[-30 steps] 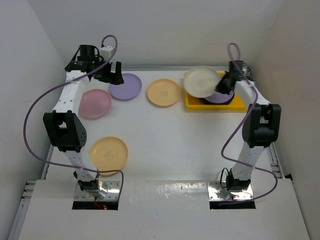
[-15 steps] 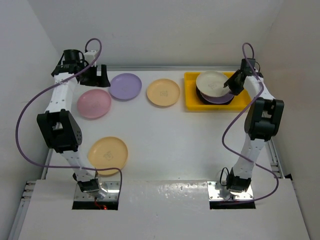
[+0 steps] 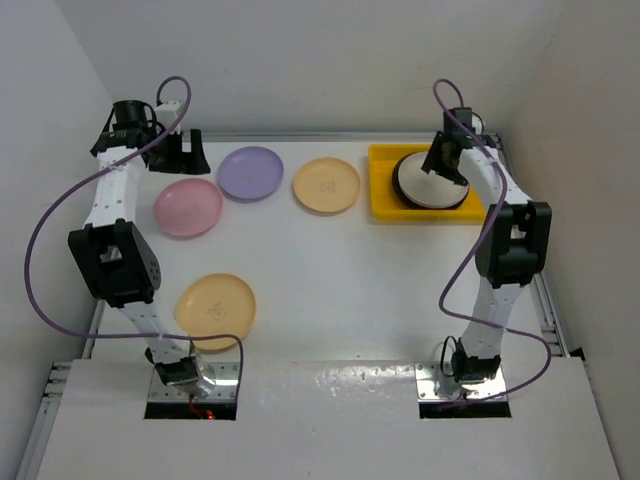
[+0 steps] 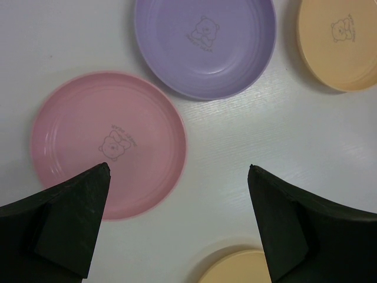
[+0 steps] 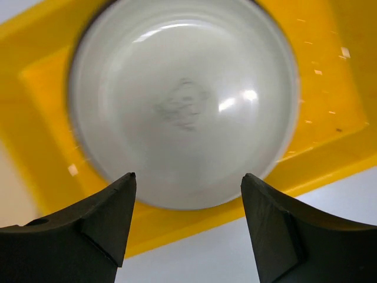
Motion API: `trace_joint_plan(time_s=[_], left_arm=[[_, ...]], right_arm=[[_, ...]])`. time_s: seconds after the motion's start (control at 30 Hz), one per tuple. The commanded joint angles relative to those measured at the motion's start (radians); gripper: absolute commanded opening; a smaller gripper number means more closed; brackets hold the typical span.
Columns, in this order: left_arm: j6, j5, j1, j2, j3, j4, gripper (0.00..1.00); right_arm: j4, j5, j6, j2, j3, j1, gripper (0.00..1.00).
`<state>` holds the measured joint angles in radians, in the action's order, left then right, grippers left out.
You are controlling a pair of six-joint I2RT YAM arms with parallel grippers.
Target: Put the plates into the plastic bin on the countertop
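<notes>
An orange-yellow plate is still beside the bin [image 3: 382,208], so my right gripper will first shift left in the top view, then turn and lower onto the plate's rim facing the bin.
The cream plate [image 3: 432,186] [image 5: 182,100] lies flat in the yellow plastic bin [image 3: 382,208] [image 5: 321,162], on top of other plates of which only a dark edge shows. My right gripper [image 3: 444,160] [image 5: 187,175] hovers open just above it, holding nothing. On the white countertop [image 3: 340,280] rest a pink plate [image 3: 188,207] [image 4: 109,141], a purple plate [image 3: 250,172] [image 4: 206,47] and two orange-yellow plates [image 3: 326,185] [image 3: 215,305]. My left gripper [image 3: 186,152] [image 4: 178,171] hangs wide open and empty, high over the pink plate's right edge.
White walls close in the countertop at the left, back and right. The bin stands in the far right corner next to the right wall. In the left wrist view the two orange-yellow plates [image 4: 341,41] [image 4: 244,268] show at the upper right and lower edge.
My right gripper opened and let go of the cream plate, which dropped from tilted in the air to flat in the bin. The left gripper drifted left, away from the purple plate.
</notes>
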<state>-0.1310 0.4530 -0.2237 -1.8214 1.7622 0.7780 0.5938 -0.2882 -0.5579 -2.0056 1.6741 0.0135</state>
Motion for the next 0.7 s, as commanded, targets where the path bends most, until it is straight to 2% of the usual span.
trace_joint_plan(time_s=[0.0, 0.07, 0.1, 0.13, 0.2, 0.4, 0.5, 0.53, 0.57, 0.63, 0.67], left_arm=[[-0.022, 0.019, -0.014, 0.085, 0.003, 0.003, 1.0], [-0.022, 0.019, -0.025, 0.097, -0.016, 0.003, 1.0], [-0.022, 0.019, -0.034, 0.097, -0.017, 0.003, 1.0], [-0.022, 0.019, -0.034, 0.108, -0.026, 0.003, 1.0], [-0.012, 0.019, -0.043, 0.108, -0.035, 0.003, 1.0], [-0.021, 0.042, -0.063, 0.151, -0.085, 0.003, 1.0], [-0.032, 0.065, -0.072, 0.151, -0.105, 0.003, 1.0], [-0.032, 0.065, -0.072, 0.151, -0.106, 0.003, 1.0], [-0.032, 0.082, -0.072, 0.151, -0.106, 0.003, 1.0], [-0.032, 0.101, -0.082, 0.151, -0.115, 0.003, 1.0], [-0.032, 0.114, -0.082, 0.151, -0.115, 0.003, 1.0]], right_arm=[[0.018, 0.005, 0.075, 0.053, 0.078, -0.084, 0.71], [0.017, 0.069, 0.072, 0.031, 0.094, -0.145, 0.71], [-0.003, 0.152, 0.064, 0.027, 0.093, -0.168, 0.71], [-0.011, 0.171, 0.035, -0.004, 0.095, -0.247, 0.71], [-0.031, 0.201, -0.067, -0.031, 0.113, -0.315, 0.66], [-0.009, 0.089, -0.255, -0.217, 0.229, -0.466, 0.66], [0.049, 0.066, -0.448, -0.263, 0.254, -0.489, 0.66], [0.044, 0.005, -0.486, -0.259, 0.218, -0.492, 0.68], [0.034, -0.02, -0.592, -0.242, 0.16, -0.503, 0.68], [-0.032, -0.077, -0.652, -0.191, 0.042, -0.518, 0.68], [-0.038, -0.104, -0.748, -0.179, 0.023, -0.521, 0.68]])
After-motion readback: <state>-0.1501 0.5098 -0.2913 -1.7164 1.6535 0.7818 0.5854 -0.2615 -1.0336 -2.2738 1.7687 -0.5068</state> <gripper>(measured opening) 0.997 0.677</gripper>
